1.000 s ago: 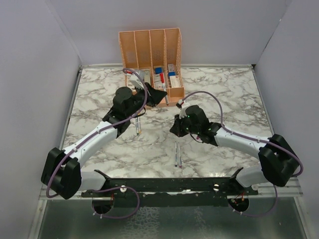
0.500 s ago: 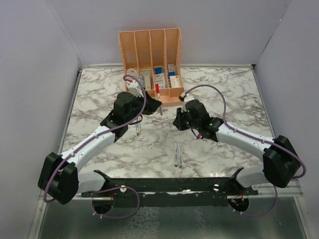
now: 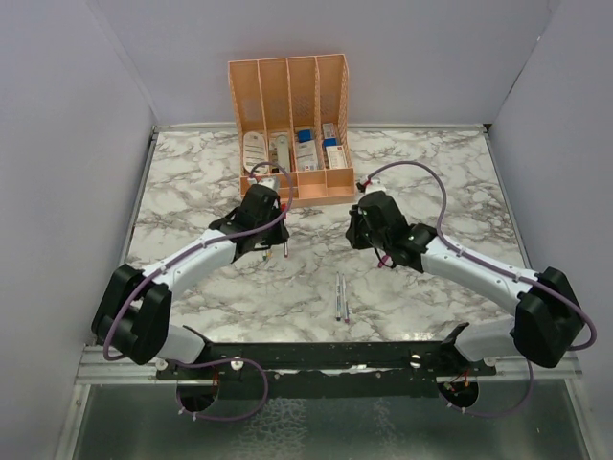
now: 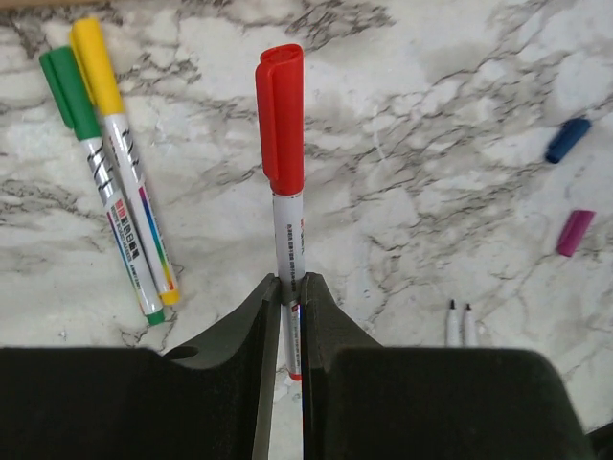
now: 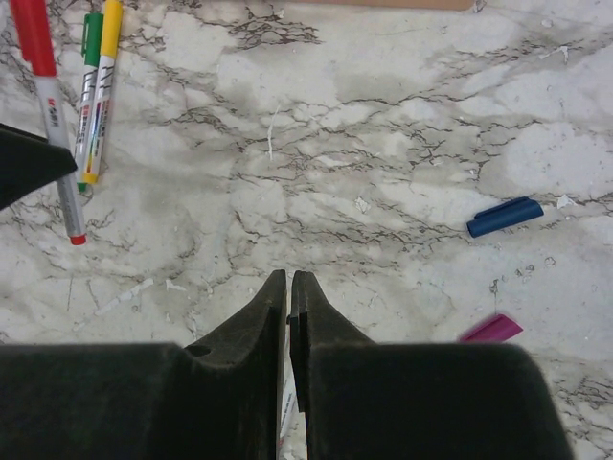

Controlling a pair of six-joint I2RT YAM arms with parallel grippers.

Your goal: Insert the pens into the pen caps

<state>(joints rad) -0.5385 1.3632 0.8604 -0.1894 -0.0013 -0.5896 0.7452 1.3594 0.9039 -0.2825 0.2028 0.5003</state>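
Observation:
I should lower my left gripper to the left in the wrist view to release, as the bare marble [image 3: 276, 250] [image 4: 198, 163] beside the yellow pen is below there.
My left gripper [image 4: 290, 280] is shut on a grey-white pen [image 4: 287, 240] that wears the red cap [image 4: 280, 115], pointing it forward just above the marble. In the top view the left gripper [image 3: 276, 230] is in front of the organizer. Two capped pens, green [image 4: 72, 91] and yellow [image 4: 96, 67], lie side by side to its left. The blue cap [image 4: 568, 140] and the magenta cap [image 4: 575, 232] lie loose to the right. Two uncapped pens [image 3: 340, 295] lie together mid-table. My right gripper [image 5: 289, 276] is shut with nothing at its tips, left of the blue cap [image 5: 505, 217] and the magenta cap [image 5: 491, 330].
The peach organizer [image 3: 287, 96] with white and blue boxed items stands at the back centre, just beyond both grippers. Grey walls enclose the marble table [image 3: 450, 182] on the left, right and back.
My left gripper has drawn back from the organizer and come down toward the table, still holding the red-capped pen. My right gripper has shifted slightly right and toward the back.

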